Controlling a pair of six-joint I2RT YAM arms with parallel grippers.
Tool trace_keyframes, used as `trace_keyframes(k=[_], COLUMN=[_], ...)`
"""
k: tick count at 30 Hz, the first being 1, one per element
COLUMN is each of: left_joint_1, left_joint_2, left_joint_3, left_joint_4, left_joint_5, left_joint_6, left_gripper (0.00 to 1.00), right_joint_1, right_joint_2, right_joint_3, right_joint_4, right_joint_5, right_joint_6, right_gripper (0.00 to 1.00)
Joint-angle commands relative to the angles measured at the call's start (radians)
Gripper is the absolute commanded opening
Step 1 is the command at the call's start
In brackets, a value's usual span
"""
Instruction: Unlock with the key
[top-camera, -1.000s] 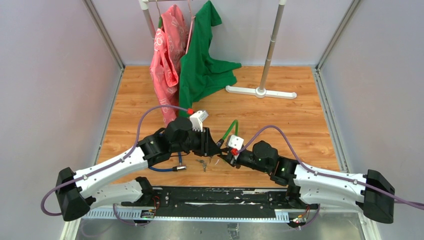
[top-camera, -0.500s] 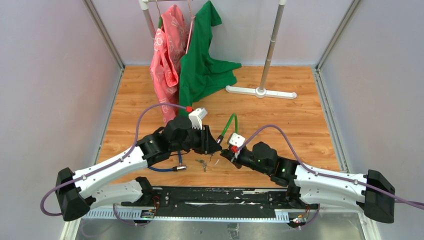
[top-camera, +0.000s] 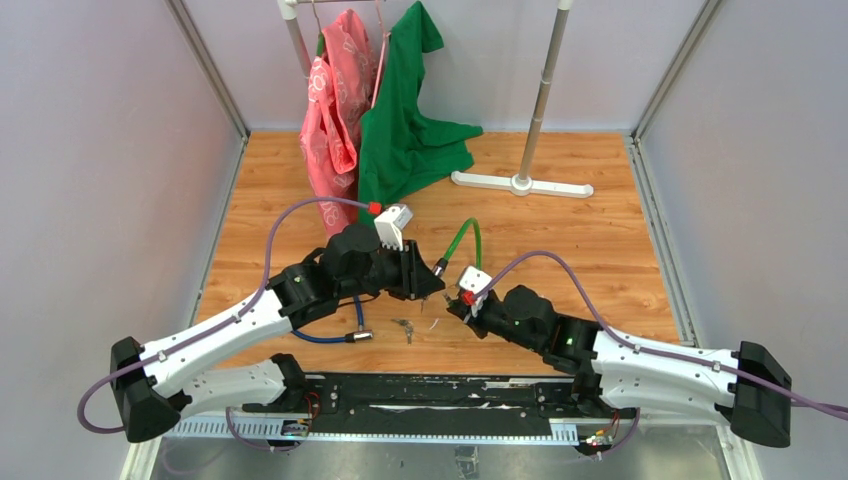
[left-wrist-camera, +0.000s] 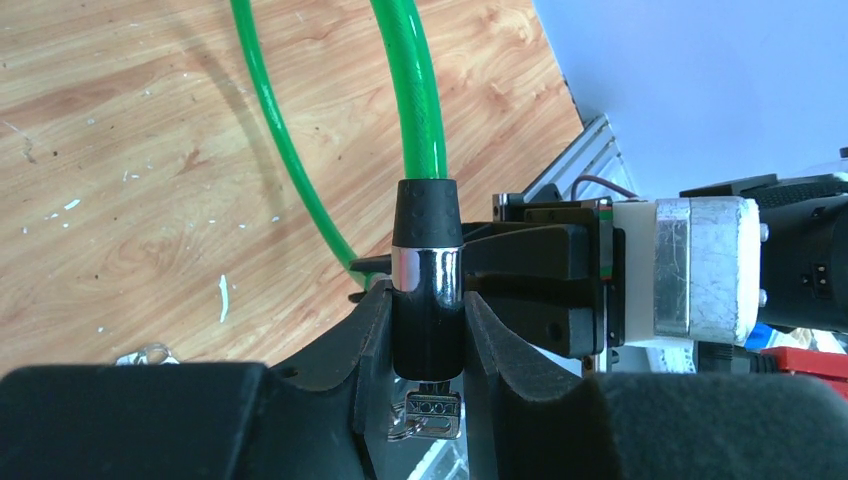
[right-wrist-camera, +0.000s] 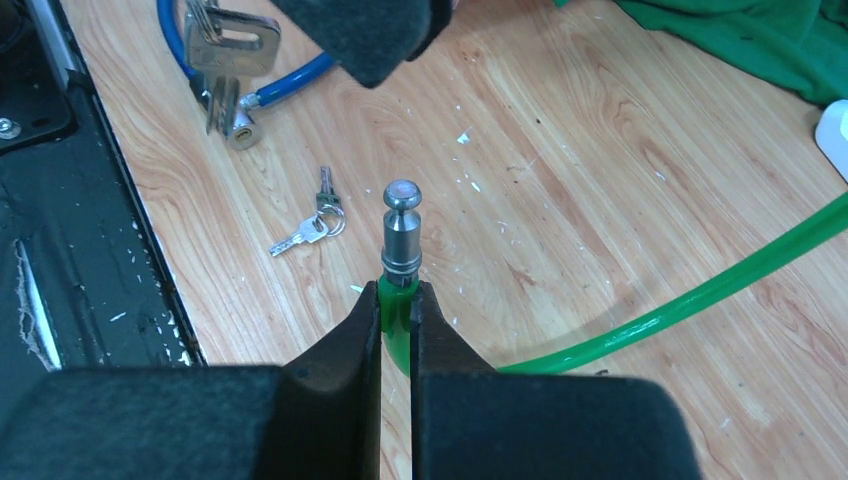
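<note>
The lock's body goes outward and down with my left gripper to the bare wood floor near the green clothes (top-camera: 431, 233) next for release, since the cable's pin is already out.
A green cable lock (top-camera: 463, 243) loops above the wood floor between my two grippers. My left gripper (top-camera: 428, 283) is shut on its black and chrome barrel (left-wrist-camera: 427, 285), and a silver key (left-wrist-camera: 433, 413) sticks out of the barrel's lower end. My right gripper (top-camera: 455, 306) is shut on the green cable end (right-wrist-camera: 398, 303) just below its bare metal pin (right-wrist-camera: 400, 232). The pin is out of the barrel and points up. The left gripper also shows in the left wrist view (left-wrist-camera: 427, 305) and the right gripper in the right wrist view (right-wrist-camera: 397, 305).
A blue cable lock (top-camera: 328, 338) with a key bunch (right-wrist-camera: 228, 45) lies near the front rail. A loose pair of keys (top-camera: 405, 327) lies on the floor between the arms. A clothes rack base (top-camera: 520, 184) and hanging green and pink clothes (top-camera: 400, 120) stand at the back.
My left gripper has lifted the barrel up and away toward the back left. The right gripper has followed slightly, and the green loop has risen. The two ends stand a little farther apart.
</note>
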Motion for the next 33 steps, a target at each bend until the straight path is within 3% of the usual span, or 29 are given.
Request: trace_keyframes(k=[1,12,19,29,33], left_joint_1=[0.005,0.005,0.006,0.080,0.134], left_joint_2=[-0.014,-0.076,-0.004,0.213,0.284], left_joint_3=[0.023,-0.096,-0.106,-0.007,0.006], left_joint_4=[-0.013,-0.006,0.029,0.037,0.081], left_joint_5=[-0.023,-0.112,-0.199,-0.196,-0.173], left_joint_6=[0.049,0.089,0.130,0.168,0.177], left_gripper=[0.00,0.00,0.00,0.00,0.00], right_joint_1=[0.010,0.013,0.013,0.003,-0.066], right_joint_2=[-0.017,-0.120,-0.138,-0.085,0.000], right_joint_3=[0.055,0.129,0.157,0.079,0.116], right_joint_4=[-0.072,-0.337,-0.463,-0.328,-0.329], right_joint_5=[0.083,0.055,0.094,0.312,0.264], right_joint_6=[0.005,0.039,0.061,0.112,0.099], right_gripper=[0.00,0.00,0.00,0.00,0.00])
